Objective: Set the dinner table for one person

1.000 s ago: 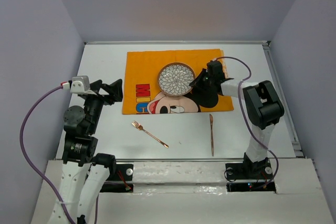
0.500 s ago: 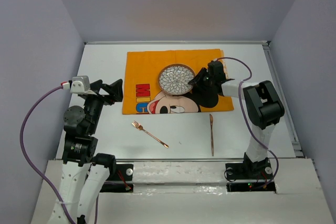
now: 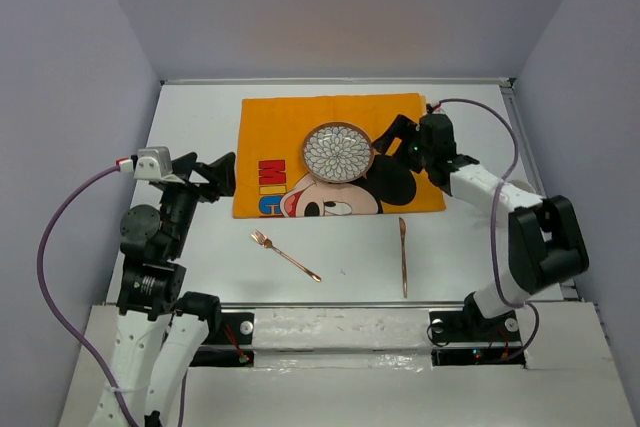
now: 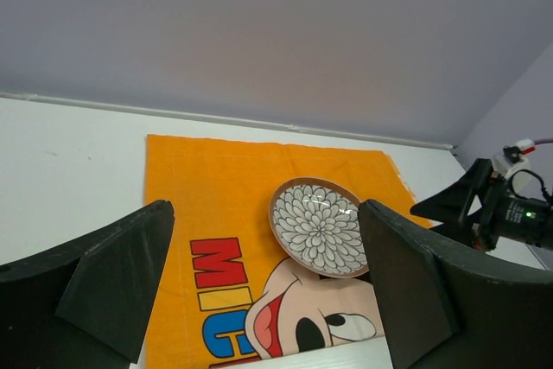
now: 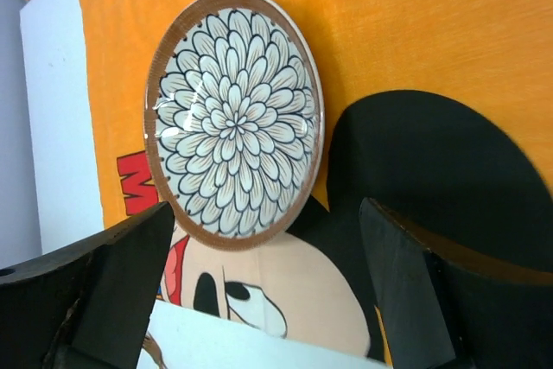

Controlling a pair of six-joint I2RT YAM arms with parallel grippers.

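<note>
My right gripper needs to swing to the right in the top view onto the rim of the white cup, since the plate (image 3: pixel 338 152) is already on the placemat.
A round plate (image 3: pixel 338 152) with a grey petal pattern and brown rim lies flat on the orange cartoon placemat (image 3: pixel 275 127), which is spread at the back of the white dinner table (image 3: pixel 200 112). My right gripper (image 3: pixel 388 137) is open just right of the plate, with nothing between its fingers. In the right wrist view the plate (image 5: pixel 233 118) lies ahead of the spread jaws. My left gripper (image 3: pixel 218 175) is open off the placemat's left edge and points at the plate (image 4: pixel 318 229). A copper fork (image 3: pixel 285 254) and a copper knife (image 3: pixel 403 255) lie on the table in front of the placemat.
Pale grey-lilac walls close in the table on the left, back and right. A purple cable loops over the right arm near the placemat's right corner (image 3: pixel 430 112). Bare white tabletop lies right of the knife and left of the fork.
My right gripper has opened and let go of the plate, then drawn back to the right; its elbow swung outward. The plate stays on the placemat. The left arm has not moved.
</note>
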